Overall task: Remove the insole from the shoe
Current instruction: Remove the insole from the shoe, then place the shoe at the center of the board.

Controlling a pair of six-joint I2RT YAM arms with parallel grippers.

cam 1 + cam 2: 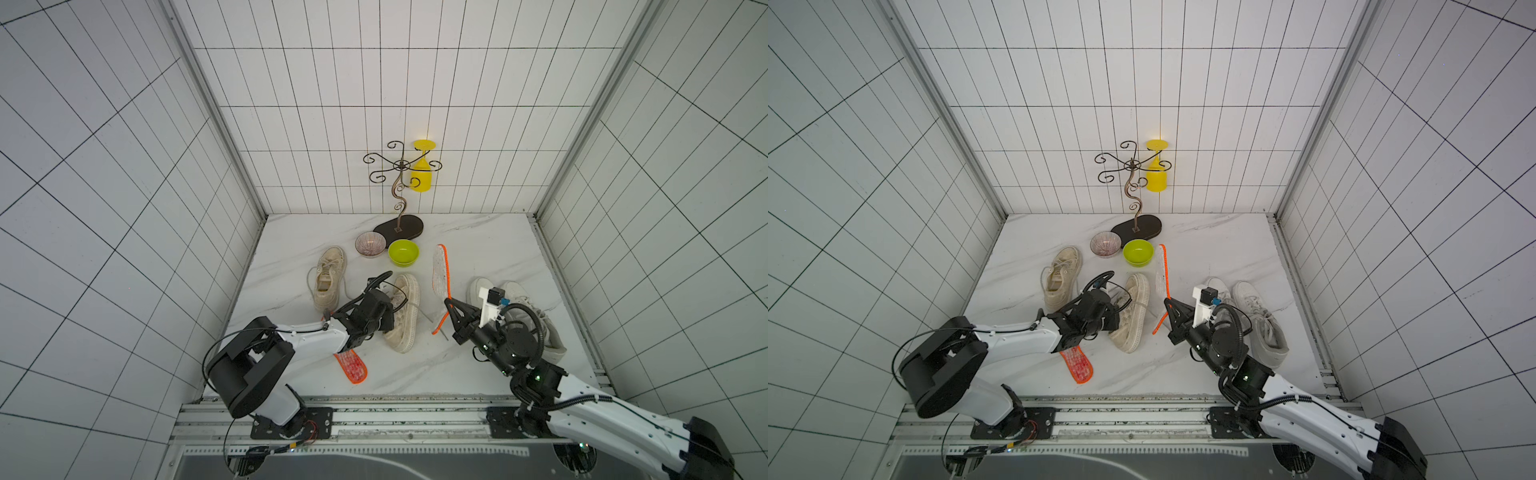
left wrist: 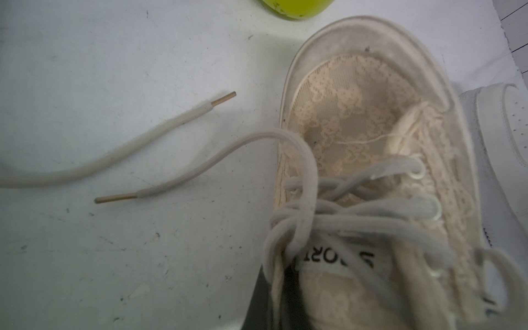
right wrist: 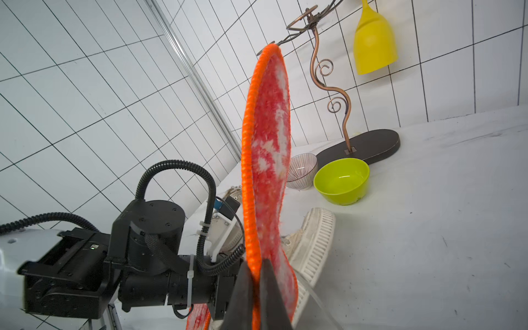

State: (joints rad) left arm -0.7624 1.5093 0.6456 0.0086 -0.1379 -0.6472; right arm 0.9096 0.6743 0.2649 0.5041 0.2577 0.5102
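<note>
The left gripper carries the lace shoe outward onto the tabletop (image 1: pixel 360 278) beside the other beige shoe next and releases the shoe's rim, since the insole is out.
The insole (image 1: pixel 441 270) (image 3: pixel 268 137), red and white with an orange rim, stands on end in the air, clear of the shoe. My right gripper (image 1: pixel 448 301) (image 3: pixel 255 274) is shut on its lower edge. The beige lace shoe (image 1: pixel 405 316) (image 2: pixel 357 114) is held tilted above the marble table just left of the insole, its laces loose. My left gripper (image 1: pixel 384 318) (image 2: pixel 274 300) is shut on the shoe's side wall at the opening, with one dark finger inside and one outside. In a top view the insole (image 1: pixel 1162 270) rises from the right gripper (image 1: pixel 1168 302), beside the shoe (image 1: pixel 1136 316).
A second orange-rimmed insole (image 1: pixel 351 365) lies flat near the front under my left arm. Another beige shoe (image 1: pixel 329 278) sits to the left and a pair of white sneakers (image 1: pixel 519 307) under my right arm. Behind are a green bowl (image 1: pixel 403 252), a striped bowl (image 1: pixel 370 244) and a metal stand (image 1: pixel 399 226) with a hanging yellow cup (image 1: pixel 423 172).
</note>
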